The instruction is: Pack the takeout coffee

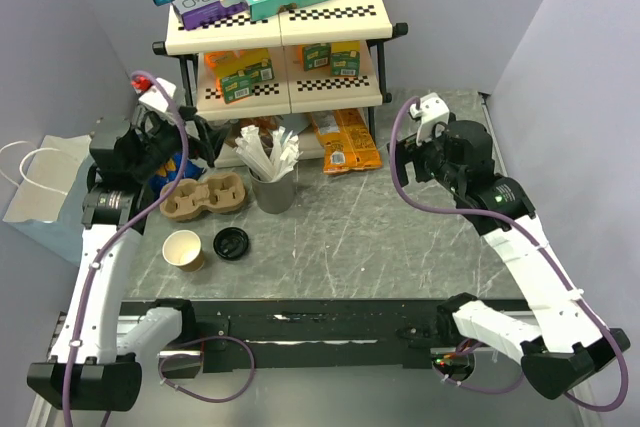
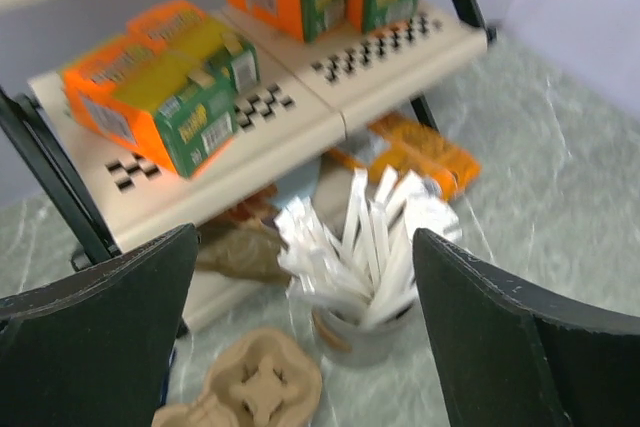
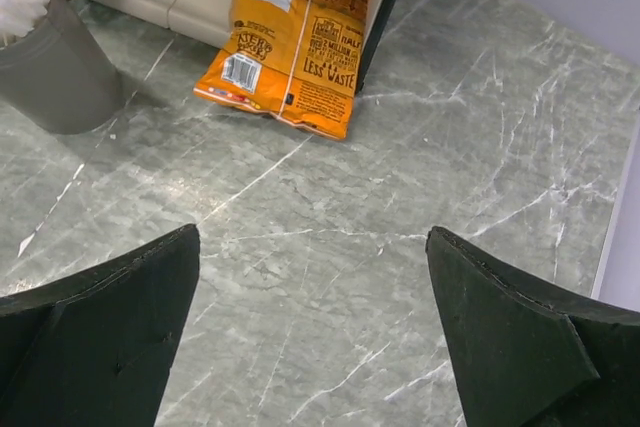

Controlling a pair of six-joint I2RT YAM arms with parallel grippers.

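The lid lies off and leaves the cup's rim bare. I will swing my left gripper back and down past the carrier (image 1: 205, 194), onto the takeout coffee cup's rim (image 1: 182, 248).
The takeout coffee cup (image 1: 183, 249) is a tan kraft cup standing open on the marble table at the front left. Its round black lid (image 1: 231, 243) lies flat just to its right, off the cup. The brown pulp cup carrier (image 1: 205, 194) sits behind them and also shows in the left wrist view (image 2: 265, 382). My left gripper (image 1: 197, 139) is open and empty, raised behind the carrier; in its wrist view (image 2: 305, 237) it faces the grey cup of white sticks (image 2: 365, 332). My right gripper (image 1: 403, 162) is open and empty over bare table (image 3: 312, 237). Cup and lid are out of both wrist views.
The grey cup of sticks (image 1: 273, 187) stands right of the carrier. A three-tier shelf rack (image 1: 285, 87) with snack boxes stands at the back. Orange snack bags (image 1: 345, 142) lie under it, seen also in the right wrist view (image 3: 300, 42). A white paper bag (image 1: 40, 187) sits far left.
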